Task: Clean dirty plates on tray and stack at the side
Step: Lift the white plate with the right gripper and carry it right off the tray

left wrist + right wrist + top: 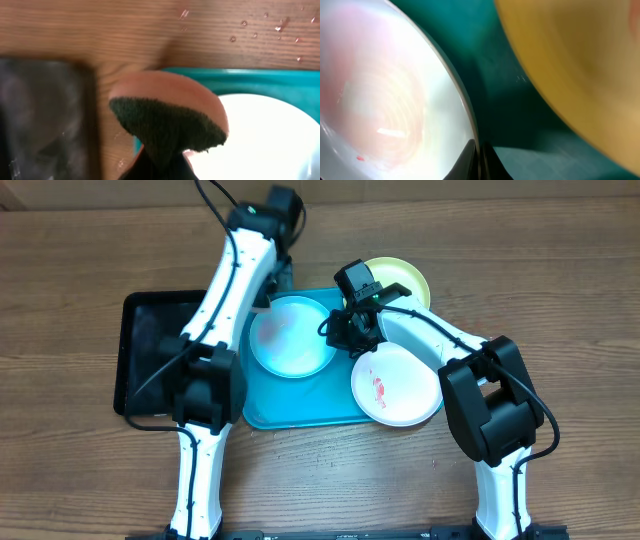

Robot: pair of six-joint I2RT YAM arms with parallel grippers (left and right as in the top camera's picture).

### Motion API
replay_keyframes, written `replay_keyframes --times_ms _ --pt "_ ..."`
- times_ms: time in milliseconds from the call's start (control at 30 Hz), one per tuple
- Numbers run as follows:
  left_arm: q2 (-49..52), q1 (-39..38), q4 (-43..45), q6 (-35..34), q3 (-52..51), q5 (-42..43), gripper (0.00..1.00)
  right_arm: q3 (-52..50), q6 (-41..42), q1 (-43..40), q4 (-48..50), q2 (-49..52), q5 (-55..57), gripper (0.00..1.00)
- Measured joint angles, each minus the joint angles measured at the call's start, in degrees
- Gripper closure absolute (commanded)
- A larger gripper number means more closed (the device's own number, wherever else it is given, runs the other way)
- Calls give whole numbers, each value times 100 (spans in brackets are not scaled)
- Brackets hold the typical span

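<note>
My right gripper lifts past the yellow-green plate (405,280) next, then lowers to release on the bare tabletop, to the gripper's right in the overhead view.
The turquoise tray (300,408) carries a light blue plate (293,335). My right gripper (345,327) is shut on that plate's right rim; in the right wrist view its fingers (470,160) pinch the rim of the light blue plate (395,100), which has a small red speck. A white plate (397,385) with red smears overlaps the tray's right edge. The yellow-green plate (405,280) lies at the tray's back right corner. My left gripper (284,280) hovers at the tray's back left, shut on a sponge (167,120) with its dark scouring side showing, above the tray's rim (240,75).
A black tray (150,355) lies just left of the turquoise tray, also visible as the black tray (45,115) in the left wrist view. Water droplets (245,30) dot the wooden table behind the tray. Both arms cross over the tray's back half.
</note>
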Motion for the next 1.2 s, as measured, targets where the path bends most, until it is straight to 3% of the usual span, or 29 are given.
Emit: replay_keyframes --times_ms 300,633,933,1200 --pt "-2 597 -1327 -42 1674 446 96 164 -221 227 -977 -330 1121 96" --pt "-2 1220 -1631 236 1714 1207 96 260 -225 1635 -1672 -1762 4398 96" --pt "-2 1217 -1631 310 1714 1419 96 271 275 2914 -2186 -1818 7729 96" --pt "-2 1217 -1631 323 1714 1423 96 271 358 3298 -2168 -1821 9237 96"
